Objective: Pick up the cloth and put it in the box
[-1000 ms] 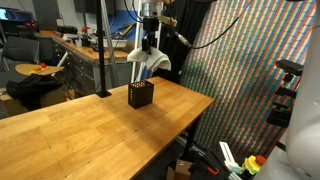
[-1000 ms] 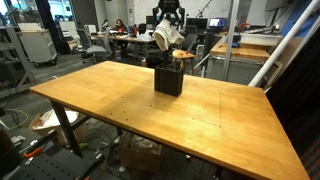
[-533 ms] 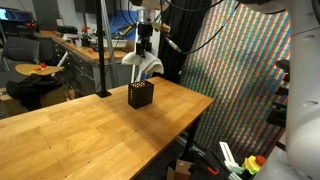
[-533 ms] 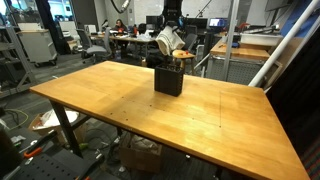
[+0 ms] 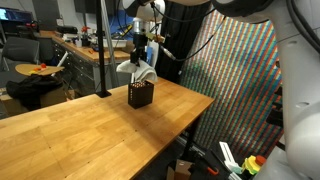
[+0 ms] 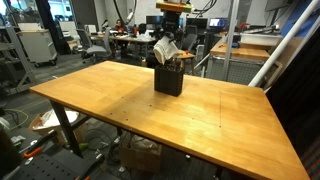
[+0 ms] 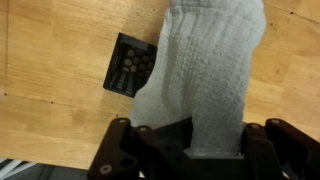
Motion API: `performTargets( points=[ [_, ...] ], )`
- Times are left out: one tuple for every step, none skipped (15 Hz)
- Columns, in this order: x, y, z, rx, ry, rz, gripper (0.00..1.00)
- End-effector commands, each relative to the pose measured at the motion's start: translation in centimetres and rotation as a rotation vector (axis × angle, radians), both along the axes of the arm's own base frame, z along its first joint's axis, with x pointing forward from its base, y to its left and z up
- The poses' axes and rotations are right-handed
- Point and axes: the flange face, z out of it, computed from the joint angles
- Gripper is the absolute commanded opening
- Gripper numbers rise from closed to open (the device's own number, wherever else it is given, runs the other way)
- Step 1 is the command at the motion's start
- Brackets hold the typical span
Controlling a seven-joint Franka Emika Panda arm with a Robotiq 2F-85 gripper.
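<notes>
The hanging end of the cloth is already dangling over the rim of the box, so my gripper should next move down toward the open top of the black box (image 5: 141, 96) (image 7: 128, 66) and let go of the cloth there.
My gripper (image 5: 139, 55) is shut on a grey-white cloth (image 5: 137, 70) that hangs down from it just above a small black box (image 5: 141, 96) on the wooden table (image 5: 90, 130). In an exterior view the cloth (image 6: 166, 48) dangles over the open top of the box (image 6: 169, 79), its lower end at about the box's rim. In the wrist view the cloth (image 7: 205, 75) fills the middle, pinched between the jaws (image 7: 192, 148), and the box (image 7: 128, 66) lies below it to the left, partly covered by the cloth.
A black pole (image 5: 102, 50) stands on the table left of the box. A colourful patterned screen (image 5: 235, 75) stands beyond the table's edge. Desks, chairs and people fill the background (image 6: 120, 40).
The gripper has come down with the cloth above the box, and the cloth now hangs lower, close to the box's opening.
</notes>
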Motion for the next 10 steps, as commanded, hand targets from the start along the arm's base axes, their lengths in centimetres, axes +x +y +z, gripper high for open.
performTargets(
  points=[
    [1.1,1.2,-1.4,0.041,-0.003,-0.01,0.04],
    [1.3,1.5,-2.1,0.048,0.003,-0.006,0.04],
    [1.4,1.6,-2.7,0.053,0.005,0.0,0.04],
    [1.6,1.7,-3.3,0.055,0.009,0.001,0.04],
    [1.6,1.5,-4.0,0.057,0.009,0.001,0.04],
    [1.6,1.4,-4.5,0.057,0.008,-0.001,0.04],
    [1.5,1.0,-5.1,0.059,0.006,-0.006,0.04],
    [1.4,0.6,-5.6,0.058,0.001,-0.008,0.04],
    [1.4,0.2,-6.2,0.057,0.001,-0.011,0.04],
    [1.3,-0.2,-6.7,0.055,-0.003,-0.013,0.04]
  ],
)
